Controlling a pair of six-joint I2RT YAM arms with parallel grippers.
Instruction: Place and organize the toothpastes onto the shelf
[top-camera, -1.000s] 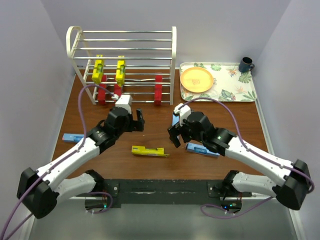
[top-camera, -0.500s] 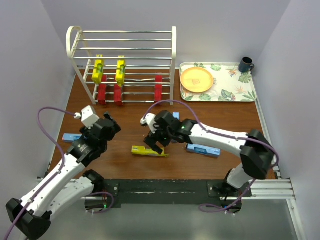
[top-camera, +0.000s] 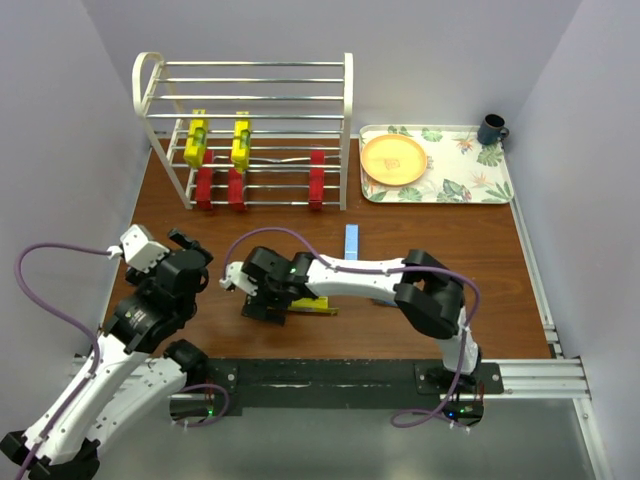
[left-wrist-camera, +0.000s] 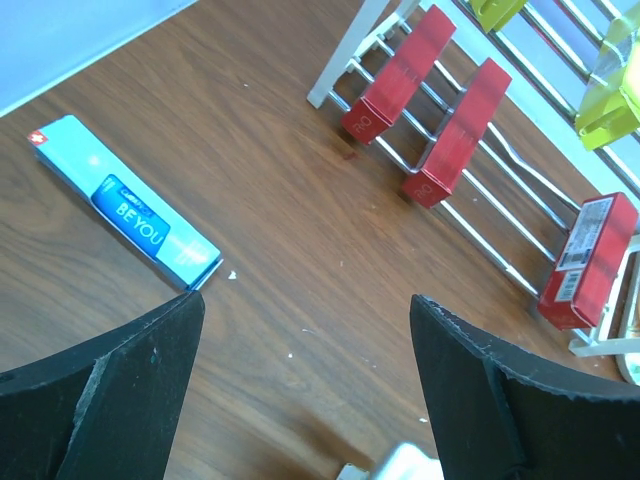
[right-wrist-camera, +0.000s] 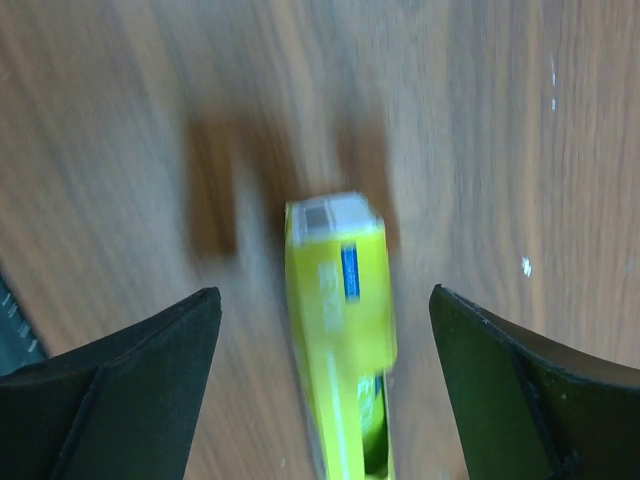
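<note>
The third yellow toothpaste has an end that my right gripper leaves clear, so my left gripper will move across to the right in the top view to that end next.
The white wire shelf (top-camera: 250, 90) stands at the back left. Two yellow toothpastes (top-camera: 197, 142) rest on its middle tier and three red ones (top-camera: 236, 187) on its bottom tier; the red ones also show in the left wrist view (left-wrist-camera: 460, 130). A third yellow toothpaste (top-camera: 314, 304) lies on the table. My right gripper (top-camera: 266, 300) hangs over its left end, open, with the carton (right-wrist-camera: 340, 300) between the jaws of the gripper (right-wrist-camera: 325, 300), apart from both. A light blue toothpaste (top-camera: 351, 242) lies mid-table, another (left-wrist-camera: 125, 205) at the left. My left gripper (top-camera: 188, 248) is open and empty (left-wrist-camera: 308, 300).
A floral tray (top-camera: 480, 185) at the back right holds an orange plate (top-camera: 393, 160) and a dark mug (top-camera: 491, 129). Grey walls close in the left, right and back sides. My right arm stretches across the table's middle.
My right gripper has swung left across the table and now sits over the yellow toothpaste's left end. My left arm has drawn back from the shelf toward the near left.
</note>
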